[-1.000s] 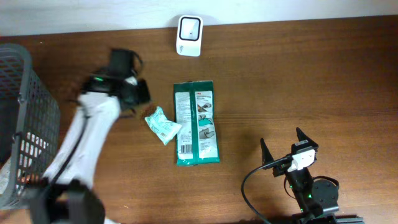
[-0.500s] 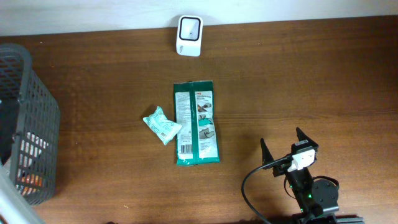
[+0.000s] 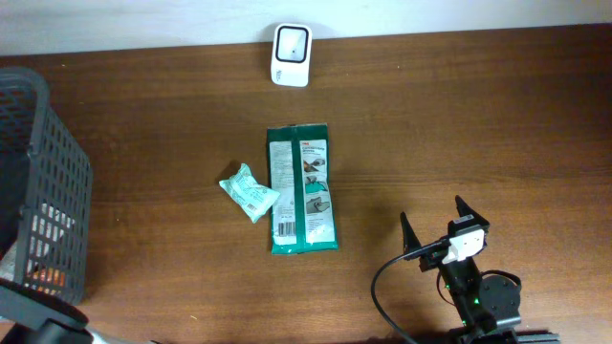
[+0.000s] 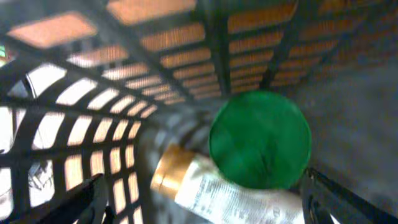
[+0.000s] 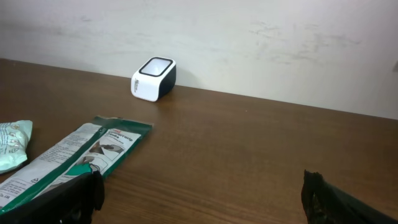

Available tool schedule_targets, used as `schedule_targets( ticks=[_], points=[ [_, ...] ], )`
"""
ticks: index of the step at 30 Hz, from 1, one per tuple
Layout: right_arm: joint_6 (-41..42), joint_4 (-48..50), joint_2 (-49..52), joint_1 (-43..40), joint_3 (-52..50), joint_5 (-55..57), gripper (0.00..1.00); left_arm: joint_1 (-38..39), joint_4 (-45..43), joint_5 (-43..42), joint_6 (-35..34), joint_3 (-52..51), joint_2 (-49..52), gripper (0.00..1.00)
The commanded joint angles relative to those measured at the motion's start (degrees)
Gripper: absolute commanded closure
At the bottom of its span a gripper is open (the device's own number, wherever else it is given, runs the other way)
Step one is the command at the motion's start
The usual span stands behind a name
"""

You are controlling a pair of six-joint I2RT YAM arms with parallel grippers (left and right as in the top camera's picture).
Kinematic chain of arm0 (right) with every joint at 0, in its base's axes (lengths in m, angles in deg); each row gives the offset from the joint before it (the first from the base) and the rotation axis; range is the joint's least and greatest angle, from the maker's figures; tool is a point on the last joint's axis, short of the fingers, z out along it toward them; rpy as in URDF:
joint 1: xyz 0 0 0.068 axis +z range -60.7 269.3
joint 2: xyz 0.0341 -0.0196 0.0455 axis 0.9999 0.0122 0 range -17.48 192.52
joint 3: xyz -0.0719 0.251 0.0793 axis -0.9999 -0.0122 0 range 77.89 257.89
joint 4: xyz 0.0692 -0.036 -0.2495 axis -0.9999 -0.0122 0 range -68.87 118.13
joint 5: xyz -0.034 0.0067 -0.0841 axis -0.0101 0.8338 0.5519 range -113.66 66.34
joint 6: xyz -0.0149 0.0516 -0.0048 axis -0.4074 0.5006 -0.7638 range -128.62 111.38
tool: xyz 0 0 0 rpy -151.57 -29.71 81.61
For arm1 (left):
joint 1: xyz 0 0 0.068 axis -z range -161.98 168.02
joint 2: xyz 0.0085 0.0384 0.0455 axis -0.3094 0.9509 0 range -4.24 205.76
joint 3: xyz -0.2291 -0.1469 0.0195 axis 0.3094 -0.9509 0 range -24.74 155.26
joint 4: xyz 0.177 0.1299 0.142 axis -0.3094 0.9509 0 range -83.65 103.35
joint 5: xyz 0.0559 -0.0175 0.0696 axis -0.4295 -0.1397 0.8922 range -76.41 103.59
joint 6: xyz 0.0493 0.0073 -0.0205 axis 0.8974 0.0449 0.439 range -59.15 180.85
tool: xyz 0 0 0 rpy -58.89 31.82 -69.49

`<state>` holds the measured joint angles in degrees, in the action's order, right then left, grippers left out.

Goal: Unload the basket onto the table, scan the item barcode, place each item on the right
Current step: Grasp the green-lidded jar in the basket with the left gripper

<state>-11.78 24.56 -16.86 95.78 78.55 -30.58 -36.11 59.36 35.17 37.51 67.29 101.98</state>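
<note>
The round green lid point(image 4: 260, 140) lies below, overlapping the white tube and so topmost. Next I will lower my left gripper's open fingers around it and close them.
The white barcode scanner point(image 3: 291, 43) stands at the table's far edge, also in the right wrist view as the scanner point(image 5: 153, 79). A green flat packet point(image 3: 302, 188) and a small teal pouch point(image 3: 250, 192) lie mid-table. My left gripper point(image 4: 205, 208) is open inside the dark mesh basket point(image 3: 38, 191). It hovers over a round green lid point(image 4: 260, 140) and a white tube with a gold cap point(image 4: 205, 183), with nothing held. My right gripper point(image 3: 435, 229) is open and empty near the front right, pointing toward the table's far edge.
The basket's mesh walls point(image 4: 155, 50) close in around the left gripper. Only a grey part of the left arm point(image 3: 43, 320) shows overhead, at the bottom left corner. The teal pouch point(image 5: 12, 146) lies left of the packet in the right wrist view.
The left arm swung away from the teal pouch at mid-table to the basket at the left, and its jaws opened wider. The right arm and table items stayed still.
</note>
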Motion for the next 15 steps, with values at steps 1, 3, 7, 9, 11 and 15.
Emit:
schedule_targets(
  ticks=[1,3,7,9,11,15],
  points=[
    [0.4,-0.1,-0.4,0.2,-0.3,0.1,0.02,-0.2,-2.7,2.2,3.7,-0.9,2.7,0.11],
    [0.4,-0.1,-0.4,0.2,-0.3,0.1,0.01,-0.2,-4.7,1.7,4.5,-0.9,3.7,0.11],
    [0.4,-0.1,-0.4,0.2,-0.3,0.1,0.02,-0.2,-7.2,-3.8,8.5,-1.0,6.3,0.11],
    [0.4,-0.1,-0.4,0.2,-0.3,0.1,0.02,-0.2,-7.4,-3.8,8.5,-1.0,7.9,0.11],
    [0.4,-0.1,-0.4,0.2,-0.3,0.1,0.02,0.0,-7.4,-3.8,8.5,-1.0,9.5,0.12],
    [0.4,-0.1,-0.4,0.2,-0.3,0.1,0.02,0.0,-7.4,-4.6,8.5,-1.1,10.6,0.25]
  ],
)
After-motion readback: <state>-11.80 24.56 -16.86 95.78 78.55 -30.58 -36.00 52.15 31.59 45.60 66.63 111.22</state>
